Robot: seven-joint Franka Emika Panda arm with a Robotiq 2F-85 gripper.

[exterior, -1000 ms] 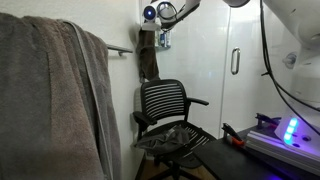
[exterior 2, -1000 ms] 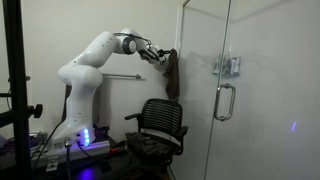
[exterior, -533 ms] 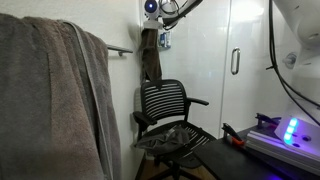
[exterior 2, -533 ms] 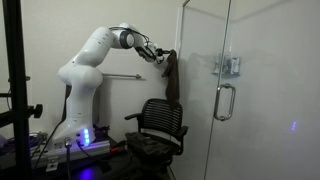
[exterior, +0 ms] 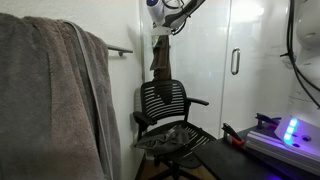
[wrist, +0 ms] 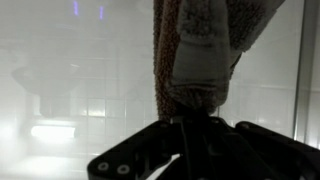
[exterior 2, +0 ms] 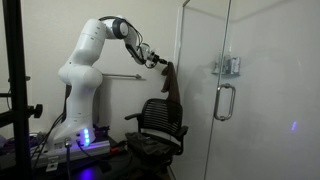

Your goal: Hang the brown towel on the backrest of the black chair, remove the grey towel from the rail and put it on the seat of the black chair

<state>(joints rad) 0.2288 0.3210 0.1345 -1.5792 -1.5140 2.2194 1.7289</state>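
The brown towel hangs limp above the black chair's backrest below my gripper. It comes down next, fingers tilting down, over the backrest's top edge point(exterior: 163, 83) for release.
My gripper point(exterior: 160, 31) is shut on the top end of the brown towel point(exterior: 160, 60). The towel hangs limp, its lower end just below the top of the backrest point(exterior: 162, 102) of the black chair point(exterior: 170, 120). Both also show in an exterior view, gripper point(exterior 2: 160, 64) and towel point(exterior 2: 173, 86), above the chair point(exterior 2: 156, 125). In the wrist view the towel point(wrist: 195, 50) fills the top, pinched between the jaws point(wrist: 195, 122). The huge grey towel point(exterior: 50, 100) hangs at the near left, with the rail point(exterior: 120, 49) sticking out past it.
A small dark grey rumpled cloth point(exterior: 165, 137) lies on the chair's seat point(exterior: 203, 138). A glass shower door with a handle point(exterior 2: 224, 100) stands beside the chair. The white arm's base point(exterior 2: 75, 115) and a table are nearby.
My gripper has carried the brown towel down and a little sideways, so its lower end now hangs behind the chair's backrest.
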